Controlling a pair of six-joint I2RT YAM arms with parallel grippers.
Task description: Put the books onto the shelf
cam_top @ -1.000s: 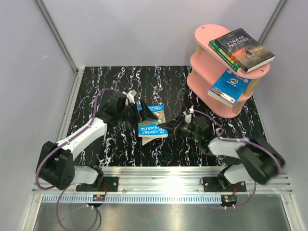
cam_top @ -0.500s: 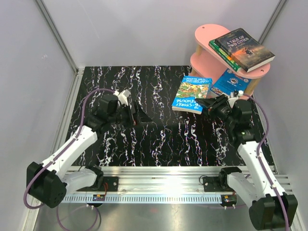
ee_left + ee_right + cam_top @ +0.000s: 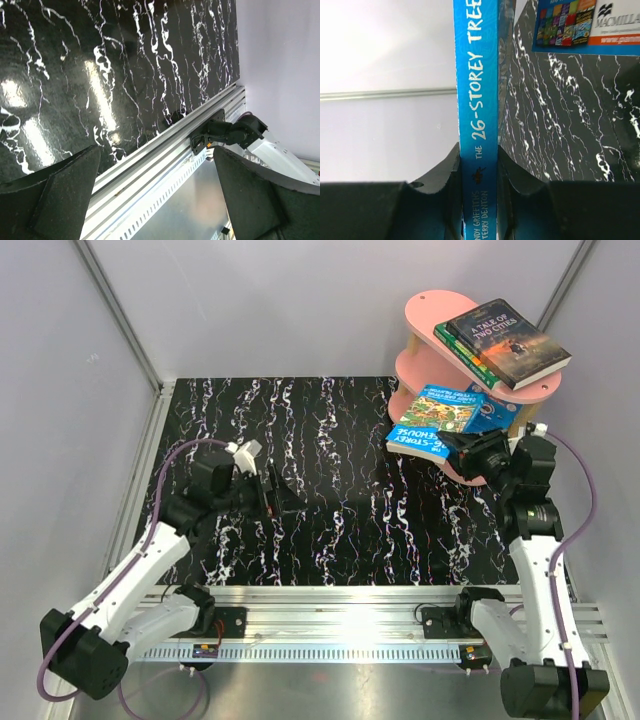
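Next, my right gripper carries the book to the right in the top view over the blue book (image 3: 566,25) and releases its spine (image 3: 479,100). The reason is that it still hangs beside the level.
My right gripper (image 3: 464,448) is shut on the blue spine of a green-yellow "Treehouse" book (image 3: 430,423), holding it flat in the air right in front of the pink shelf (image 3: 428,312), at middle-tier height. In the right wrist view the spine (image 3: 479,100) is clamped between both fingers (image 3: 520,180). On the top tier lies the dark grey "A Tale of Two Cities" (image 3: 508,342) over a green book (image 3: 458,346). A blue book (image 3: 492,412) rests on the middle tier, partly hidden. My left gripper (image 3: 282,496) hangs open and empty over the table's left half.
The black marbled table (image 3: 330,530) is walled by grey panels at the left, back and right. An aluminium rail (image 3: 165,150) with both arm bases runs along the near edge. A book's printed back cover (image 3: 585,25) shows at the upper right of the right wrist view.
My right arm has carried the Treehouse book from the table's middle rightward and back to the shelf front. My left arm has drawn back to the left, still open.
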